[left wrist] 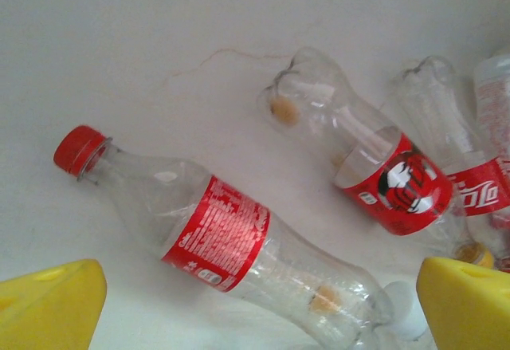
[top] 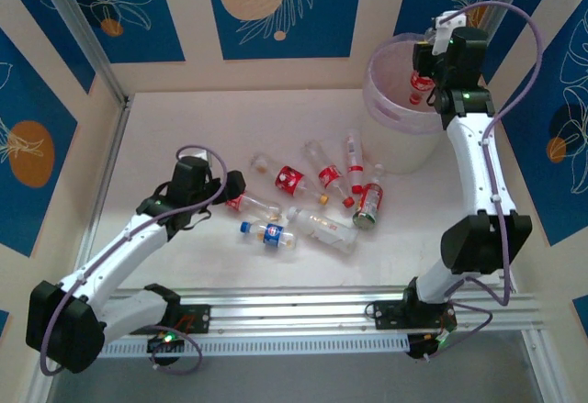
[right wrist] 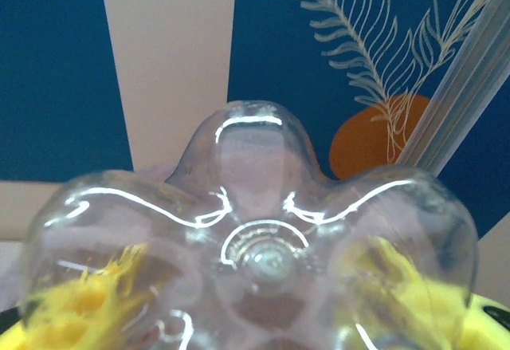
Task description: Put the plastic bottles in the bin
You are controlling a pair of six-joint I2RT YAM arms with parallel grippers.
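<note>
The right gripper will next go down past the bin's rim toward the bin's middle (top: 401, 80) and let go of the bottle with the red label there, as the bottle is already hanging over the bin's opening.
Several plastic bottles (top: 322, 178) lie in a loose heap mid-table, most red-labelled, one blue-labelled (top: 271, 233). My left gripper (top: 225, 192) is low at the heap's left end and open. Its yellow fingers (left wrist: 48, 306) stand either side of a red-capped, red-labelled bottle (left wrist: 215, 234) lying flat, without touching it. A second red-labelled bottle (left wrist: 390, 178) lies just beyond. My right gripper (top: 424, 77) hangs over the bin (top: 413, 151), a pale translucent tub at the back right, shut on a red-labelled bottle (top: 422, 83). That bottle's clear base (right wrist: 255, 230) faces the wrist camera, with the fingers (right wrist: 72, 314) blurred behind it.
Patterned blue and cream walls close the table on the left, back and right. An aluminium rail (top: 303, 311) runs along the near edge between the arm bases. Bare white tabletop (top: 202, 128) stretches left of and behind the heap.
</note>
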